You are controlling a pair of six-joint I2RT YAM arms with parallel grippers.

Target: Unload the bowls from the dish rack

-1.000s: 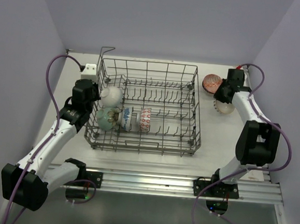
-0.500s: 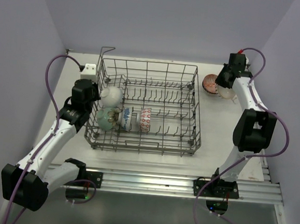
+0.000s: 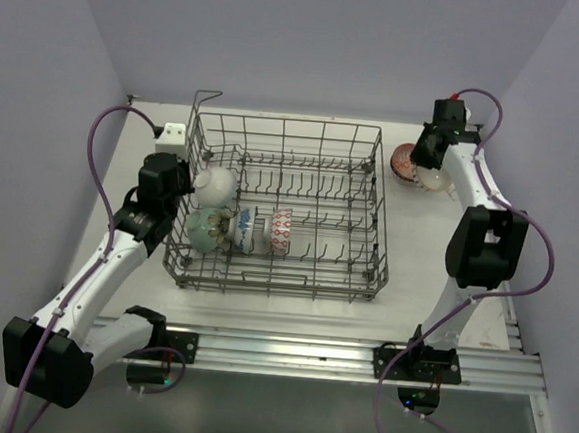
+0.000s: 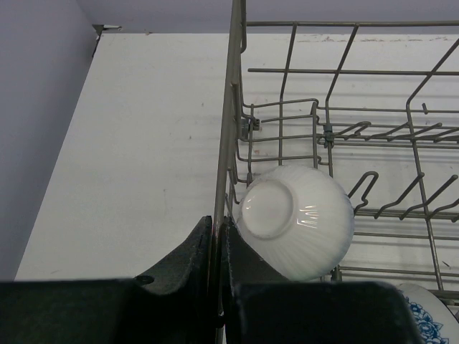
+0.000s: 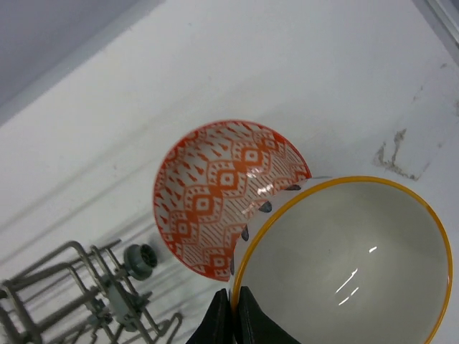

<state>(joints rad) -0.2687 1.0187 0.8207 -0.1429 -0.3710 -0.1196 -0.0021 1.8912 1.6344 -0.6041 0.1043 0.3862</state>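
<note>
My right gripper has to shift toward the rack (image 3: 365, 273) and slightly outward first, then lower the bowl, to get the yellow-rimmed bowl (image 5: 351, 265) inside the orange-patterned bowl.
The grey wire dish rack (image 3: 365, 273) stands mid-table. In it, at the left, are a white bowl (image 3: 215, 183), a pale green bowl (image 3: 203, 230), a blue-patterned bowl (image 3: 239, 230) and a red-patterned bowl (image 3: 280, 231). My left gripper (image 3: 179, 186) is shut on the rack's left rim wire (image 4: 222, 179), beside the white bowl (image 4: 297, 222). My right gripper (image 3: 424, 159) is shut on the rim of a yellow-rimmed bowl (image 5: 351, 265). It holds that bowl partly over an orange-patterned bowl (image 5: 211, 193) on the table, right of the rack.
A small white box (image 3: 172, 130) with a purple cable is part of my left arm, at its wrist. Walls close in on the left, back and right. The rack's corner (image 5: 107, 301) is close to my right gripper (image 5: 235, 309).
My right arm has carried the yellow-rimmed bowl toward the back of the table, up against the orange-patterned bowl. The left arm has not moved.
</note>
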